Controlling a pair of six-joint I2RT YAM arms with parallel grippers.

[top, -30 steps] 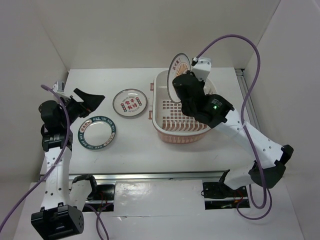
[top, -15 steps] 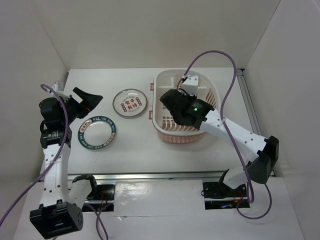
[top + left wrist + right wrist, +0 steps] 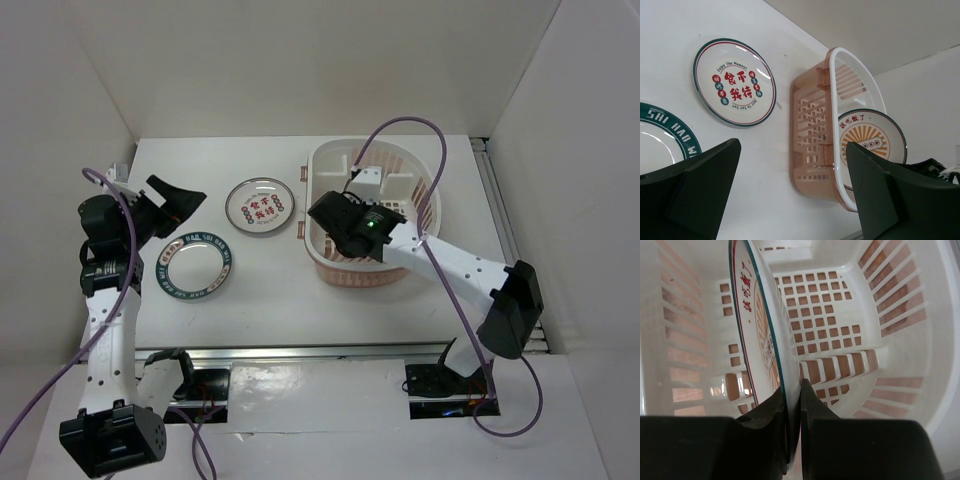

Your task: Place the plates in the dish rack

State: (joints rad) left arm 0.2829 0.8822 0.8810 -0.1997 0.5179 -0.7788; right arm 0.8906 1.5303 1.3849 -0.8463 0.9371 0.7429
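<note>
Next, my right gripper shifts slightly down and toward the side of the rack (image 3: 375,147) by the red-character plate (image 3: 258,205). A gap still separates the upright orange-pattern plate from that side.
The dish rack (image 3: 375,147) stands at the right middle of the table. My right gripper (image 3: 330,213) is down inside it, shut on the rim of the orange-pattern plate (image 3: 762,325), which it holds upright on edge above the grid base (image 3: 820,305). The left wrist view shows this plate (image 3: 871,137) inside the rack (image 3: 812,120). The red-character plate (image 3: 258,205) lies flat left of the rack. The teal-rim plate (image 3: 195,267) lies flat nearer the front left. My left gripper (image 3: 175,198) is open and empty, raised beyond the teal-rim plate.
The table's back and side walls (image 3: 300,70) close the space in. A metal rail (image 3: 300,352) runs along the near edge. The right arm's purple cable (image 3: 440,160) loops over the rack.
My right gripper has come down from above the rack's far rim into the rack, carrying the orange-pattern plate. The left arm has stayed still.
</note>
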